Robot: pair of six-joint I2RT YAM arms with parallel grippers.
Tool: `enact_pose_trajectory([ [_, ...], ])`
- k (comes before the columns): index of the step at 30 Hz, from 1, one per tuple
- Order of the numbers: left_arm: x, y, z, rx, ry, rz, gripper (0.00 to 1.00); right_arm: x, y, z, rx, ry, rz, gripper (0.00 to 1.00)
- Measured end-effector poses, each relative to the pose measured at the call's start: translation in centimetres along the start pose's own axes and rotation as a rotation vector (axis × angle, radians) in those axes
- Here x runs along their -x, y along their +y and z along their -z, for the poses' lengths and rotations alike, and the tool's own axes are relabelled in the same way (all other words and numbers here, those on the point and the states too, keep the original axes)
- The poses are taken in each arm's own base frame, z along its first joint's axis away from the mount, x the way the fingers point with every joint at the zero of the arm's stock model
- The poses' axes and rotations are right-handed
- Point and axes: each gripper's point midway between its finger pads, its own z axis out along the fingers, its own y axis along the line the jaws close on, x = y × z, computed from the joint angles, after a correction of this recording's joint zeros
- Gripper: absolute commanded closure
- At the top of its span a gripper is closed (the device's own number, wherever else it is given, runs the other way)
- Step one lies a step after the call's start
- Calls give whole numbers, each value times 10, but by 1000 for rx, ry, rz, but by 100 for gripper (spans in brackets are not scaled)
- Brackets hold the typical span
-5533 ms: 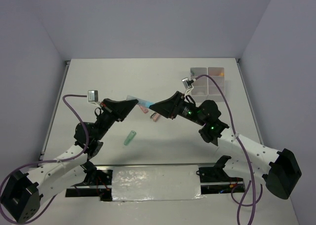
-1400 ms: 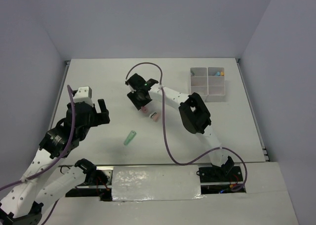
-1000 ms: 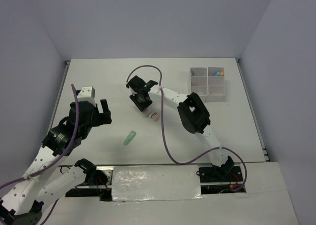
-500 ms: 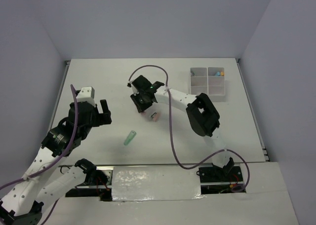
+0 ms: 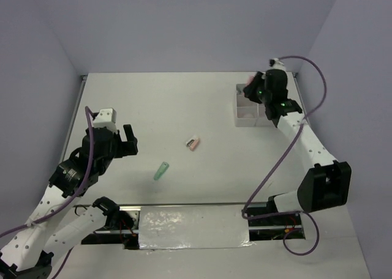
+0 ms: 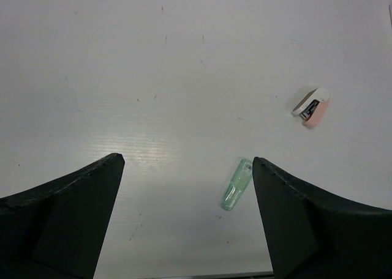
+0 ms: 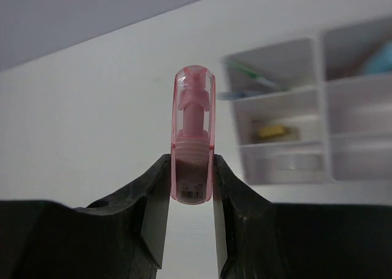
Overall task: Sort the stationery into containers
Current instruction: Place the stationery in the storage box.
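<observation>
I should next turn my right gripper and lower it while moving it right in the top view, until it is over the middle section of the container beside the blue thing's section. That middle section looks empty.
My right gripper (image 7: pixel 191 169) is shut on a translucent pink short stick (image 7: pixel 193 132), held upright. In the top view that gripper (image 5: pixel 252 87) hangs at the far left edge of the white divided container (image 5: pixel 240 117), with the pink stick (image 5: pixel 250 80) just showing. The container (image 7: pixel 294 120) lies right of the stick, holding thin teal pens (image 7: pixel 251 77) and a tan block (image 7: pixel 272 132). A green short stick (image 6: pixel 236 184) lies on the table just inside the right finger of my open left gripper (image 6: pixel 187 163). A pink-and-white piece (image 6: pixel 311 106) lies farther right.
The green stick (image 5: pixel 162 171) and the pink-and-white piece (image 5: pixel 193 143) lie mid-table between the arms. My left gripper (image 5: pixel 128 138) hovers at the left side. Walls close the table at the back and both sides.
My right arm has swung from mid-table to the far right, carrying the pink stick to the container. The pink-and-white piece stays on the table. The left arm has pulled back to the left side and its gripper has opened.
</observation>
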Motion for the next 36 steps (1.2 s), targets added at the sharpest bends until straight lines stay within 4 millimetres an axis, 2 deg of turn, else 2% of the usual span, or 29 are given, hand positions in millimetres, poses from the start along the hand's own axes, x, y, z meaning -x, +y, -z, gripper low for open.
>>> enact_pose_trajectory([
  [2, 0, 0, 0, -2, -2, -9, 1, -4, -55, 3, -135, -20, -110, 85],
  [4, 0, 0, 1, -4, -2, -12, 1, -15, -96, 5, -243, -22, -206, 85],
  [6, 0, -1, 1, -8, -1, -12, 1, -20, -120, 5, -304, -21, -284, 85],
  [10, 0, -1, 2, -16, -4, -10, 1, -11, -148, 1, -363, -72, -409, 84],
  [15, -1, -3, 2, -27, -2, -11, 1, -11, -165, -17, -393, -92, -524, 82],
  [18, -1, -4, 2, -32, 0, -12, 1, -16, -168, -26, -399, -91, -582, 81],
  [21, -2, -5, 2, -38, 3, -12, 1, -10, -167, -32, -385, -121, -627, 78],
  [25, -2, -7, 2, -48, 4, -11, 1, -2, -166, -39, -363, -154, -650, 75],
  [33, 0, -9, 2, -58, -2, -8, 1, -17, -174, -52, -385, -125, -661, 69],
  [36, 0, -9, 2, -60, -1, -8, 1, -16, -175, -57, -373, -134, -656, 62],
])
